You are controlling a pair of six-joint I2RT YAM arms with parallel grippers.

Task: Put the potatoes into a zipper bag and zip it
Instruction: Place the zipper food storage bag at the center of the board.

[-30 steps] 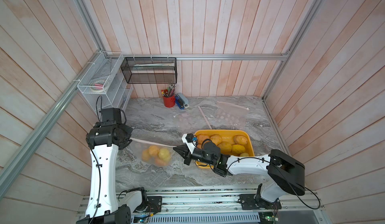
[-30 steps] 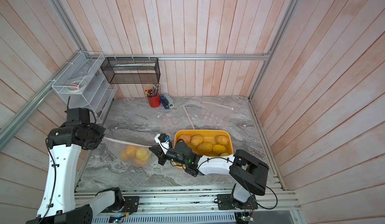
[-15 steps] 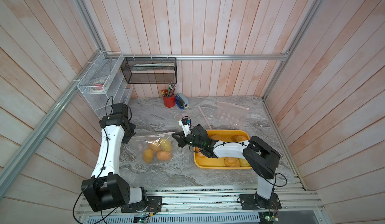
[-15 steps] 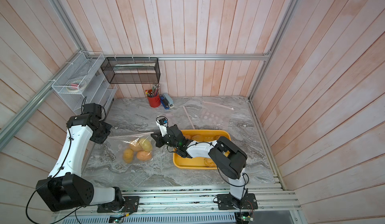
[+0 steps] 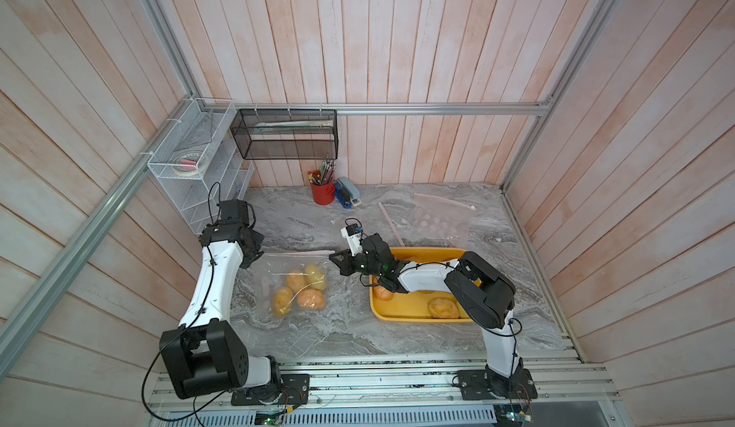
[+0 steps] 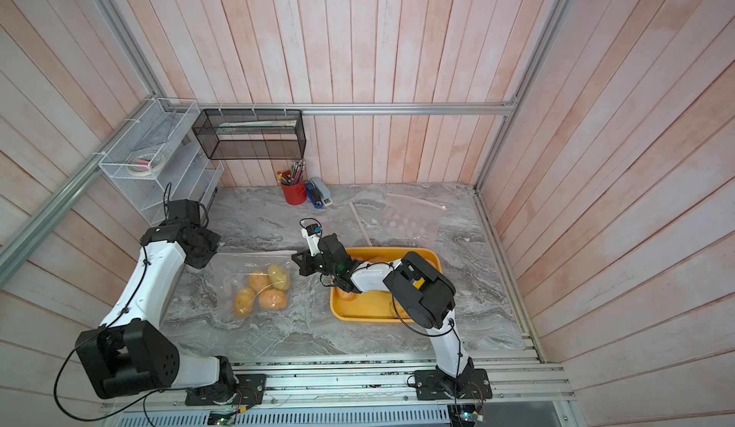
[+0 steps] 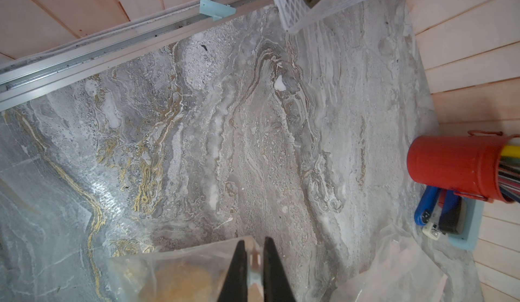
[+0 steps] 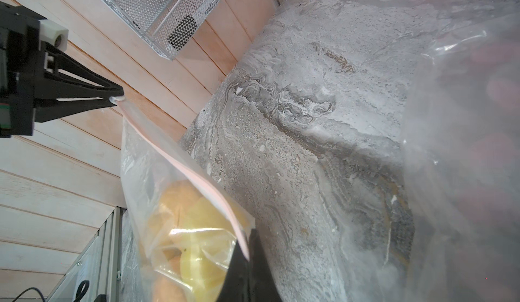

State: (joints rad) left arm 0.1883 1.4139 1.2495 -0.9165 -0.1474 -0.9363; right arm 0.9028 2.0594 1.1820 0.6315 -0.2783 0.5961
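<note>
I will pull the end of the bag's pink zip back toward the base over the bare table with my left gripper and release it, as potatoes already sag inside the bag.
A clear zipper bag [image 5: 292,282] [image 6: 254,282] has its pink zip strip [image 5: 296,252] stretched between my two grippers. Several potatoes [image 5: 302,290] [image 6: 264,290] sag in its lower part. My left gripper [image 5: 259,252] [image 7: 254,244] is shut on one end of the strip. My right gripper [image 5: 335,256] [image 8: 247,247] is shut on the other end. In the right wrist view the potatoes [image 8: 197,230] show yellow through the plastic, and the left gripper [image 8: 116,98] pinches the far end. More potatoes [image 5: 441,307] lie in the yellow tray [image 5: 413,318], partly hidden by my right forearm.
An empty second bag [image 5: 435,222] [image 8: 464,146] lies flat behind the tray. A red pen cup [image 5: 322,192] [image 7: 455,165] and a blue stapler [image 5: 347,196] stand at the back wall. A white wire rack [image 5: 187,174] is in the back left corner.
Over the last second both arms swung toward the back with the bag stretched between them, and the right forearm came over the tray. Almost nothing moved in the last half second.
</note>
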